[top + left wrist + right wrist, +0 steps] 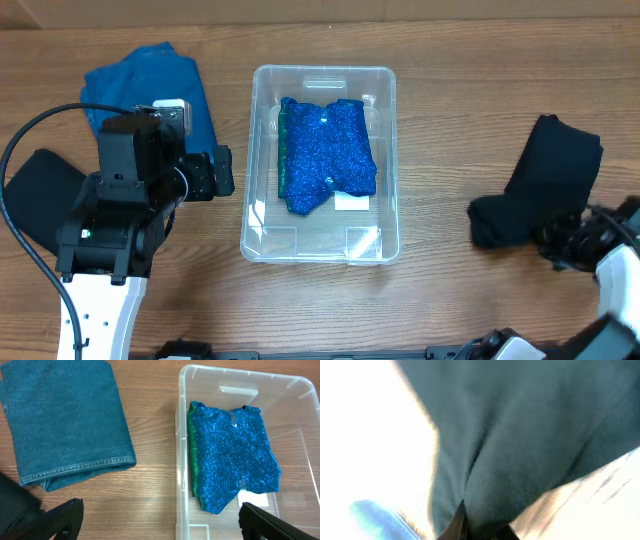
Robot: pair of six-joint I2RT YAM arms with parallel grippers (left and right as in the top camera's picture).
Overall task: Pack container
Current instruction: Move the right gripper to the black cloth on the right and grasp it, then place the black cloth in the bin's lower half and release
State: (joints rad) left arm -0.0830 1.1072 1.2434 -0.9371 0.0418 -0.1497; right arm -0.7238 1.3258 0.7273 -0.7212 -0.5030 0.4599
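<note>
Next, my right gripper moves to the left in the overhead view, over the container's near end (312, 226), and releases the dark cloth there, since that spot lies bare.
The clear container (322, 71) sits mid-table, with a sparkly blue cloth (328, 155) folded inside over a green edge and its white label (351, 202). It also shows in the left wrist view (178, 435), with the sparkly cloth (232, 450) in it. My left gripper (218, 172) is open and empty, high over the table to the container's left. My right gripper (556, 240) is shut on a dark folded cloth (548, 175) at the right; the cloth (530, 430) fills the blurred right wrist view above the fingers (481, 529).
A folded blue denim cloth (165, 85) lies at the back left, also in the left wrist view (65, 415). A black cloth (38, 190) lies at the left edge, partly under my left arm.
</note>
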